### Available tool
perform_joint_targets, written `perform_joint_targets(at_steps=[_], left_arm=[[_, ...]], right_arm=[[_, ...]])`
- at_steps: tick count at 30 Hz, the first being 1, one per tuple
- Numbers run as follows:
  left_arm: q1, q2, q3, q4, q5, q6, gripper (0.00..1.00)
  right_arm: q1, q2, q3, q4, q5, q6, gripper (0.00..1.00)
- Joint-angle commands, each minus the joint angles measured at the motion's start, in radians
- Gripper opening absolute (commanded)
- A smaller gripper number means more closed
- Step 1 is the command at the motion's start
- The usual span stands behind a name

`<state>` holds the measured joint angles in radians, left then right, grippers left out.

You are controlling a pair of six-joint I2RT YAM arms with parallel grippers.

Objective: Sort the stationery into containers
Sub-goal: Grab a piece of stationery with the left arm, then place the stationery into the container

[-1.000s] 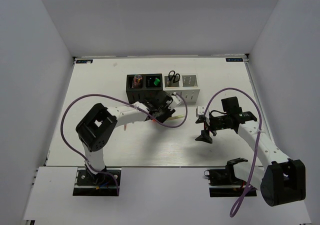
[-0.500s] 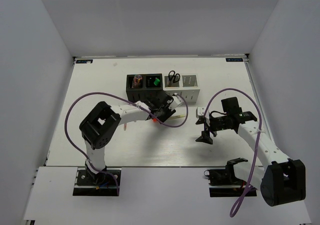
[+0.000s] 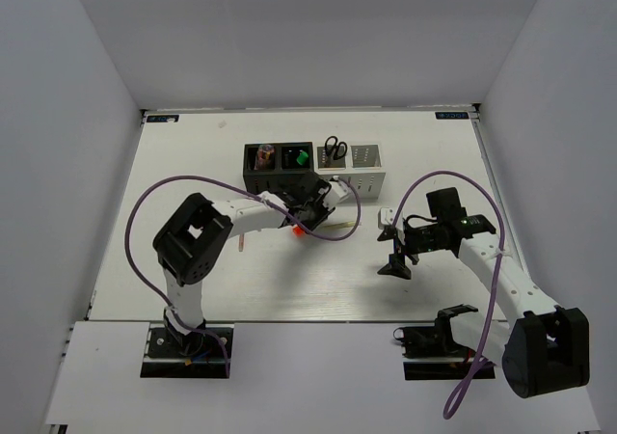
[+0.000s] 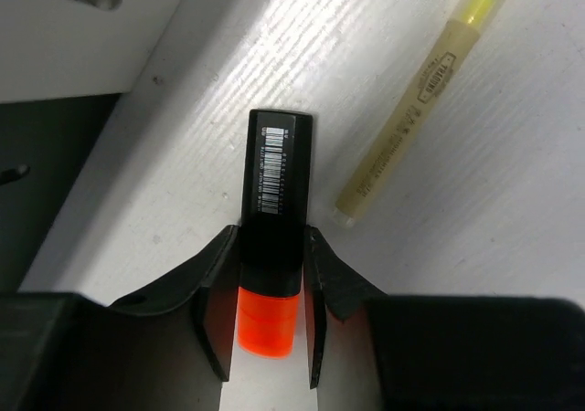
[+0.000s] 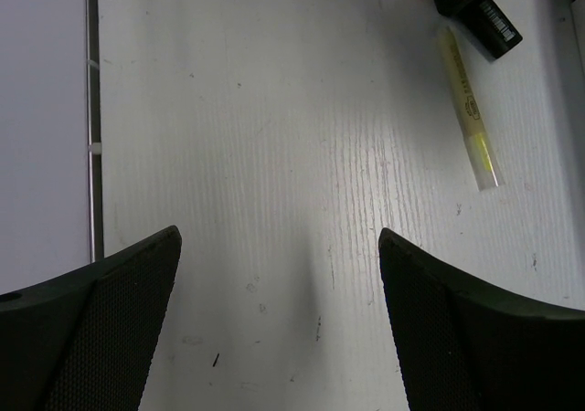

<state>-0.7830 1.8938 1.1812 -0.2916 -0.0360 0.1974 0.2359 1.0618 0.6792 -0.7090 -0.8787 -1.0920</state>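
Observation:
The marker is low outside the containers, so I will next raise my left gripper and move outward over the black cup with the green-topped item (image 3: 293, 157) to release it.
My left gripper (image 4: 271, 235) is shut on a black marker (image 4: 277, 169) with an orange cap (image 4: 268, 318), low over the table just in front of the containers (image 3: 313, 171). In the top view the left gripper (image 3: 307, 219) is below the black cups (image 3: 280, 171). A thin yellowish stick (image 4: 411, 110) lies just right of the marker and also shows in the right wrist view (image 5: 468, 105). The scissors (image 3: 335, 148) stand in a white cup (image 3: 333, 173). My right gripper (image 3: 393, 260) is open and empty over bare table (image 5: 279, 237).
The two black cups hold a pinkish item (image 3: 264, 154) and a green-topped item (image 3: 302, 156). The rightmost white cup (image 3: 365, 154) looks empty. A small pink stick (image 3: 241, 245) lies by the left arm. White walls enclose the table on three sides.
My left gripper has shifted slightly right and toward the cups with the marker in it; the orange cap now shows below it. The right arm has hardly moved.

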Motion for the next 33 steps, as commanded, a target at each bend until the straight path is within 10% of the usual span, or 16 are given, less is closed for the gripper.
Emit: perform_joint_targets(at_steps=[1, 18, 21, 23, 33], left_arm=[[0.004, -0.06, -0.02, -0.066, 0.054, -0.035, 0.06], [0.048, -0.47, 0.018, 0.086, -0.002, -0.138, 0.0], [0.085, -0.443, 0.043, 0.166, -0.041, -0.141, 0.0], [0.109, -0.408, 0.032, 0.228, -0.071, -0.133, 0.0], [0.163, -0.203, 0.14, 0.503, -0.147, -0.076, 0.0]], right_arm=[[-0.003, -0.008, 0.04, -0.027, -0.031, -0.026, 0.9], [-0.001, -0.011, 0.045, -0.033, -0.057, -0.013, 0.85], [-0.001, -0.002, 0.054, -0.043, -0.06, 0.006, 0.54], [-0.003, 0.01, 0.068, -0.055, -0.063, 0.015, 0.0], [-0.001, 0.021, 0.066, -0.038, -0.066, 0.05, 0.0]])
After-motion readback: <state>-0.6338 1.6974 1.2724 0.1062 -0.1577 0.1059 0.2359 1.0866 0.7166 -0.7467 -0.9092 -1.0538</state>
